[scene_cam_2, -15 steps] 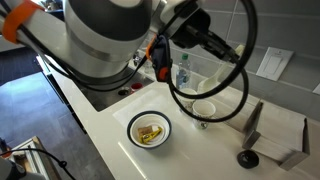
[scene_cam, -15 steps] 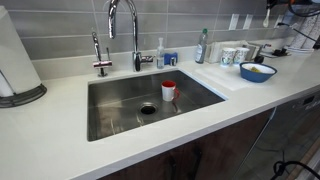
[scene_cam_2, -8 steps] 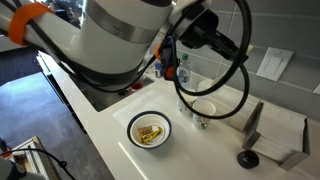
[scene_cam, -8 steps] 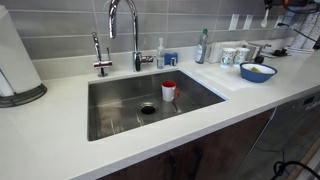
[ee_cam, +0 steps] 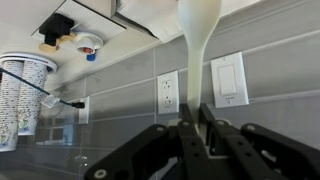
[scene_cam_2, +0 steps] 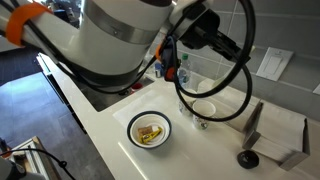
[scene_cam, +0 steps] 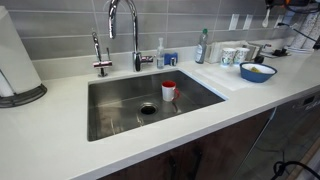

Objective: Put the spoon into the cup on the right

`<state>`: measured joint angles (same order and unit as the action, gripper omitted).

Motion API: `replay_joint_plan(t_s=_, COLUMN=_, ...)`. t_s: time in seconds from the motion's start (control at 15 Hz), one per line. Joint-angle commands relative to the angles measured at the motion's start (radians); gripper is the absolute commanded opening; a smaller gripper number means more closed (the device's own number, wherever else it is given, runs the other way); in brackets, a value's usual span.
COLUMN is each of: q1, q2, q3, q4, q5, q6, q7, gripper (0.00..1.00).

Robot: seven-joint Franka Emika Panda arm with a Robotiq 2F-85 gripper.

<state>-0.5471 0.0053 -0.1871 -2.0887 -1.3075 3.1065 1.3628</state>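
Note:
The spoon is high with its bowl toward the wall. My gripper should next tilt downward and lower over the cup nearer the napkin holder [scene_cam_2: 204,107] to release the spoon.
My gripper [ee_cam: 195,125] is shut on the handle of a cream spoon [ee_cam: 197,35], whose bowl points away toward a tiled wall with outlets. This wrist picture appears to stand upside down. Two stacks of patterned cups [ee_cam: 20,100] show at its left edge. In an exterior view, two cups [scene_cam: 234,55] stand on the counter right of the sink, behind a blue bowl [scene_cam: 257,71]. In an exterior view, a white cup [scene_cam_2: 203,108] stands beside the bowl [scene_cam_2: 150,130], and the gripper and part of the spoon show beside the big arm.
A steel sink [scene_cam: 110,110] holds a red-and-white cup [scene_cam: 168,90] below the faucet [scene_cam: 122,25]. A bottle [scene_cam: 201,47] stands by the wall. A napkin holder [scene_cam_2: 275,140] and a small black object [scene_cam_2: 247,158] stand on the counter.
A second ago the arm shifted slightly over the counter by the cups. It has stayed still over the last half second. The spoon stays gripped.

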Motion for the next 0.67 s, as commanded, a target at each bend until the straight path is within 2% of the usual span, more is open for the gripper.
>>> replay_joint_plan(t_s=0.0, q1=0.013, q2=0.036, q3=0.011, q4=0.063, q5=-0.104, q6=-0.03, q7=0.141, gripper=0.03)
replay_joint_plan(t_s=0.27, q1=0.048, q2=0.114, q3=0.033, q4=0.162, q5=-0.288, q6=-0.124, q7=0.392, gripper=0.03)
replay_joint_plan(t_s=0.4, q1=0.071, q2=0.155, q3=0.046, q4=0.151, q5=-0.365, q6=-0.175, q7=0.487, gripper=0.03)
replay_joint_plan(t_s=0.6, q1=0.104, q2=0.221, q3=0.06, q4=0.126, q5=-0.455, q6=-0.25, q7=0.555, gripper=0.03)
